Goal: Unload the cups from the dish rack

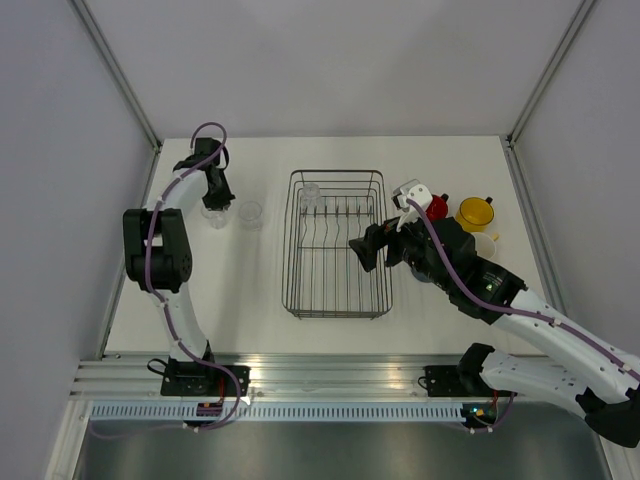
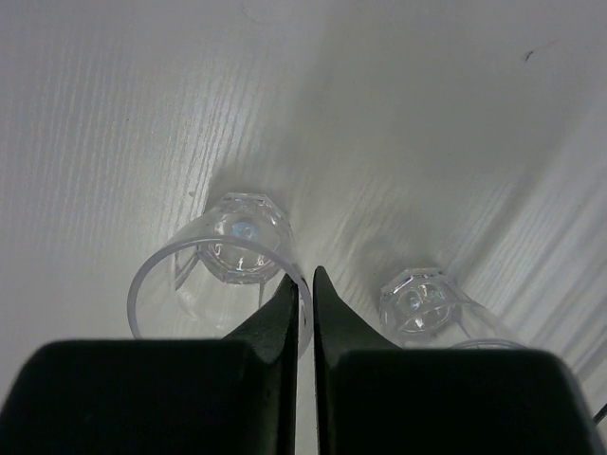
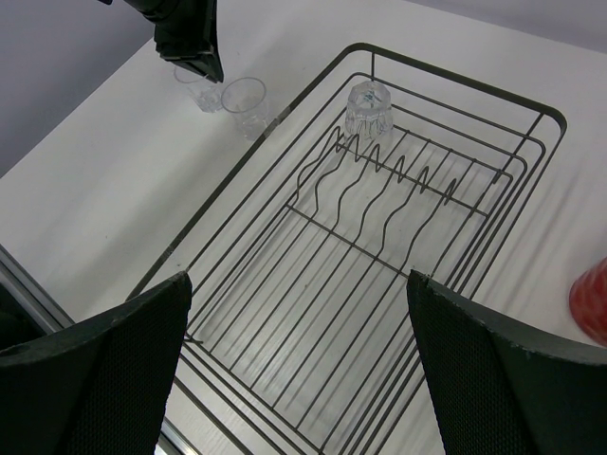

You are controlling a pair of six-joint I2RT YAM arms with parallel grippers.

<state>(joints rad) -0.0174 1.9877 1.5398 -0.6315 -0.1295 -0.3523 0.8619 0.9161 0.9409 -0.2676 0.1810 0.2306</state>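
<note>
The rack's only tumbler stands outward, to the left in the top view, and down, so I should reach my right gripper that way and around it next.
The dark wire dish rack (image 1: pixel 335 270) sits mid-table. It holds one clear glass tumbler (image 1: pixel 310 195), upside down at its far left corner (image 3: pixel 368 109). My left gripper (image 2: pixel 305 284) is shut on the rim of a second tumbler (image 2: pixel 223 275), which stands on the table left of the rack (image 1: pixel 213 212). A third tumbler (image 2: pixel 422 301) stands just beside it. My right gripper (image 3: pixel 299 284) is open with nothing between its fingers, above the rack's right side (image 1: pixel 375 245). A red mug (image 1: pixel 437 207), a yellow mug (image 1: pixel 474 213) and a pale cream mug (image 1: pixel 484 245) stand right of the rack.
The right arm lies across the table's right side near the mugs. A white part of the right arm's wrist shows next to the red mug. The red mug's edge (image 3: pixel 593 299) shows at the right of the right wrist view.
</note>
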